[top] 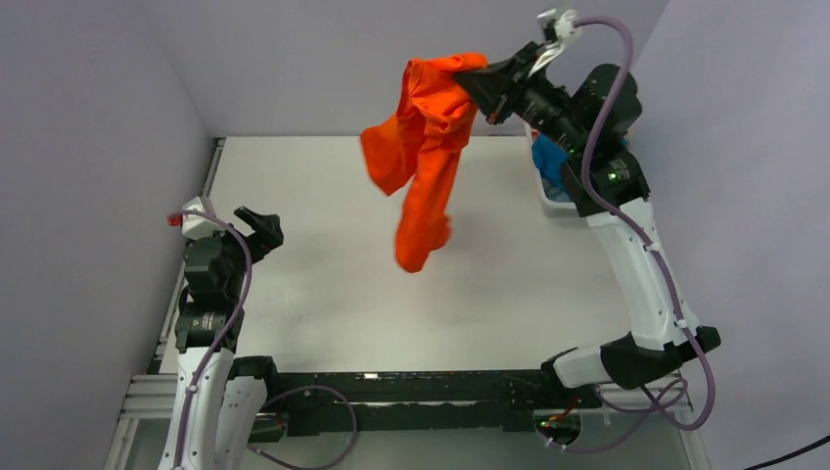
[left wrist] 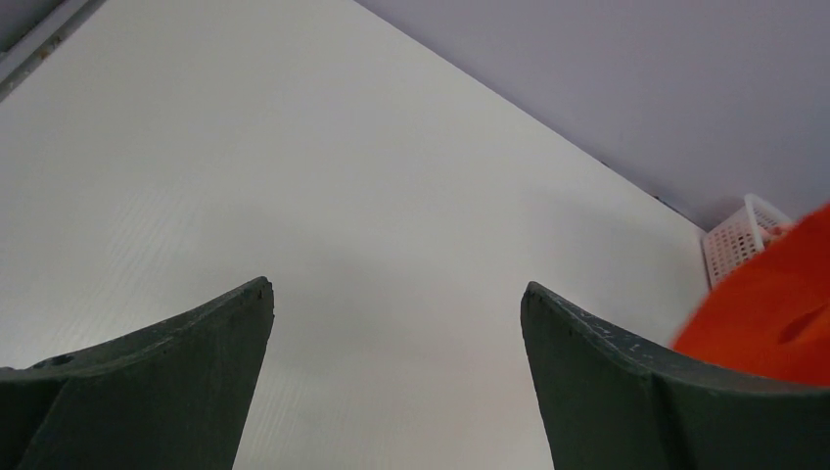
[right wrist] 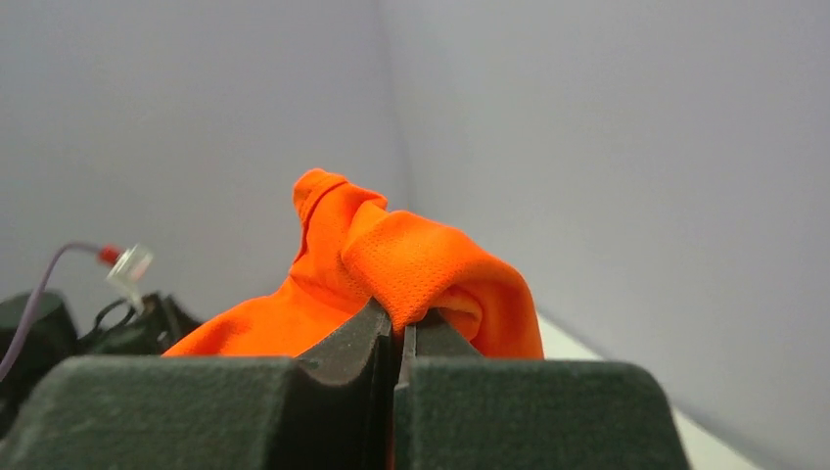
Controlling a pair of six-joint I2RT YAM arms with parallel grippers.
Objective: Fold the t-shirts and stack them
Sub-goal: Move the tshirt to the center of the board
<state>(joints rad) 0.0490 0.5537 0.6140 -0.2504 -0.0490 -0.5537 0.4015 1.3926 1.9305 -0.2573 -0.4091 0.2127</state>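
The orange t-shirt [top: 423, 147] [left wrist: 768, 313] hangs to the right of my left gripper in the top view, so next I bring that gripper across to grip the bunched t-shirt.
The bright orange t-shirt [top: 423, 147] hangs bunched in the air over the back middle of the table, its lower end dangling above the surface. My right gripper [top: 477, 80] is shut on a fold of it at the top; in the right wrist view the cloth [right wrist: 411, 264] bulges out above the closed right gripper [right wrist: 403, 328]. The teal blue t-shirt [top: 548, 162] lies in the white mesh basket [top: 558, 204] at the back right, mostly hidden by the right arm. My left gripper [top: 256, 227] is open and empty low at the left; in the left wrist view [left wrist: 396, 294] it frames bare table.
The white table [top: 323, 284] is bounded by grey walls at the back and both sides. The basket also shows in the left wrist view [left wrist: 739, 240] beside an edge of the orange t-shirt [left wrist: 773, 313]. The arm bases and a black rail [top: 411, 387] run along the near edge.
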